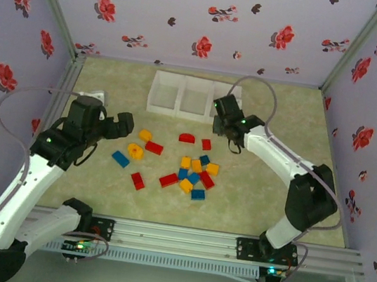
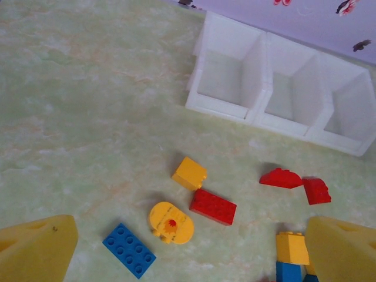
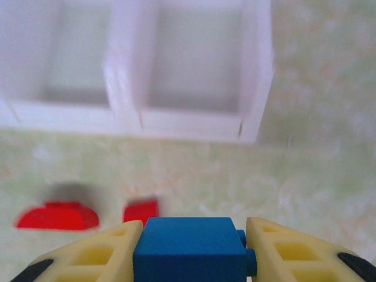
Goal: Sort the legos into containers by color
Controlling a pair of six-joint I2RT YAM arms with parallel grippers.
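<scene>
The right gripper moves outward over the front side of the end container next and releases the blue lego inside, since that container stands empty just ahead of it.
My right gripper (image 3: 194, 228) is shut on a blue lego (image 3: 189, 254), held above the table just in front of the white containers (image 3: 126, 88). From above, that gripper (image 1: 220, 127) hangs by the right end of the containers (image 1: 181, 98). My left gripper (image 1: 122, 125) stands open and holds nothing. Its yellow fingers (image 2: 36, 249) frame a blue lego (image 2: 129, 250), a round yellow piece (image 2: 171, 222), a red lego (image 2: 212, 206) and a yellow lego (image 2: 189, 173). A red arched lego (image 1: 187, 139) and a small red lego (image 1: 206, 144) lie in front of the containers.
A mixed cluster of red, yellow and blue legos (image 1: 196, 174) lies mid-table, with two red legos (image 1: 168, 180) to its left. All three containers (image 2: 258, 70) look empty. Flowered walls close in the back and sides, and a metal rail (image 1: 181, 238) runs along the near edge.
</scene>
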